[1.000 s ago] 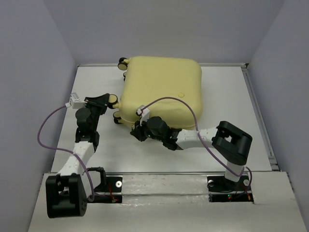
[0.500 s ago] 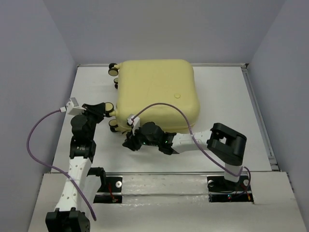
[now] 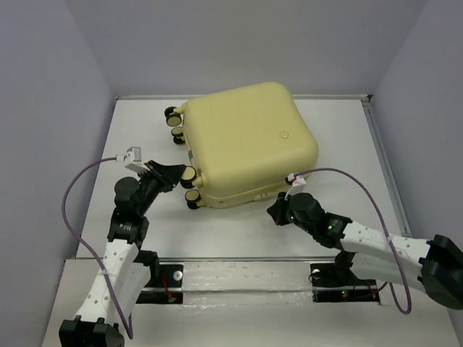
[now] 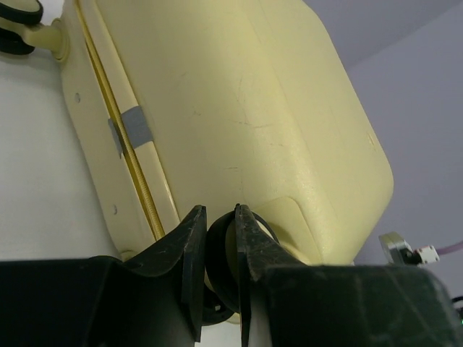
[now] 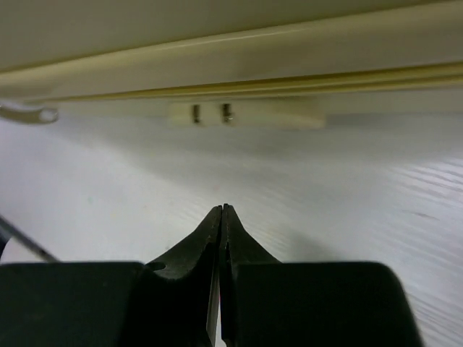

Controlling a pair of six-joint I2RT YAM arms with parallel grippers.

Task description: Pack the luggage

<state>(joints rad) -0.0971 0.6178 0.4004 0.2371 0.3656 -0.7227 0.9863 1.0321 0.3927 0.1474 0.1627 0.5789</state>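
My left gripper swings back toward my base and to the right in the top view next, pulling the luggage's near caster wheel along. It's too early to release the wheel, since the luggage [image 3: 246, 141] still lies angled.
The luggage [image 3: 246, 141], a pale yellow hard-shell suitcase, lies closed on the white table, turned at an angle. Its caster wheels stick out on the left side. My left gripper [image 3: 181, 176] is shut on the near caster wheel [image 3: 189, 174]; in the left wrist view the black wheel [image 4: 219, 249] sits between the fingers, with the luggage shell [image 4: 239, 108] above. My right gripper [image 3: 278, 210] is shut and empty, just off the luggage's near side. In the right wrist view its closed tips [image 5: 221, 210] point at the luggage's seam [image 5: 239, 87] and a small latch block [image 5: 246, 114].
The table's raised edge [image 3: 383, 166] runs along the right side, and grey walls enclose the table on three sides. Purple cables loop from both wrists. Bare table [image 3: 217, 231] lies between the luggage and the arm bases.
The luggage has turned and shifted right, its wheels swinging toward me. My right gripper has moved from the near left corner to the near right side. My left gripper followed the wheel.
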